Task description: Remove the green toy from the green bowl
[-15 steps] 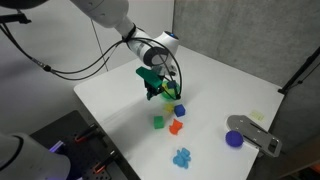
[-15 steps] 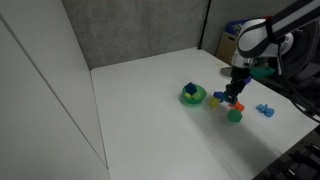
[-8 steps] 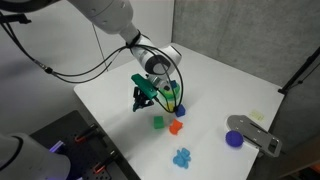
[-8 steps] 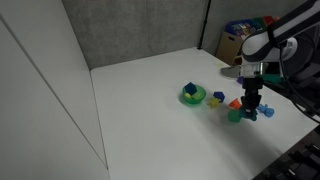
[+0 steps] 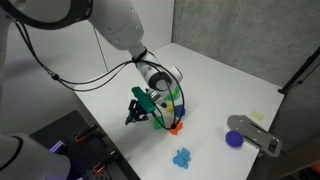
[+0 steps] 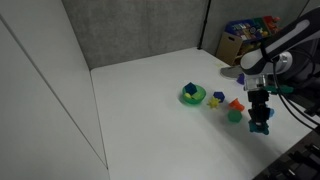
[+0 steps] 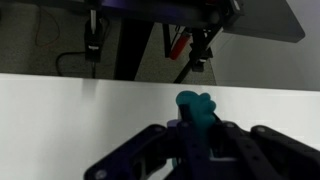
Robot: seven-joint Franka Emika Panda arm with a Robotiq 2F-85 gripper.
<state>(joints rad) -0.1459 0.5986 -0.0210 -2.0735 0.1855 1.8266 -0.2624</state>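
Note:
My gripper should go down toward the bare white tabletop below it, well clear of the green bowl, and let go of the green toy (image 5: 144,100).
My gripper (image 5: 136,113) is shut on the green toy (image 5: 144,100), a dark teal figure with rounded lobes, and holds it above the white table, away from the green bowl. In the wrist view the toy (image 7: 196,110) stands up between my dark fingers (image 7: 196,140). The lime-green bowl (image 6: 192,95) sits on the table, well apart from my gripper (image 6: 260,126). In an exterior view the bowl (image 5: 174,93) is partly hidden behind my wrist.
Small blocks lie near the bowl: a blue one (image 6: 217,98), an orange one (image 6: 236,103) and a light-green cube (image 6: 234,115). A light-blue toy (image 5: 182,157), a purple ball (image 5: 234,139) and a grey object (image 5: 256,132) lie near the table edge.
My gripper has moved away from the bowl, past the small blocks toward the table's edge, with the green toy held in it.

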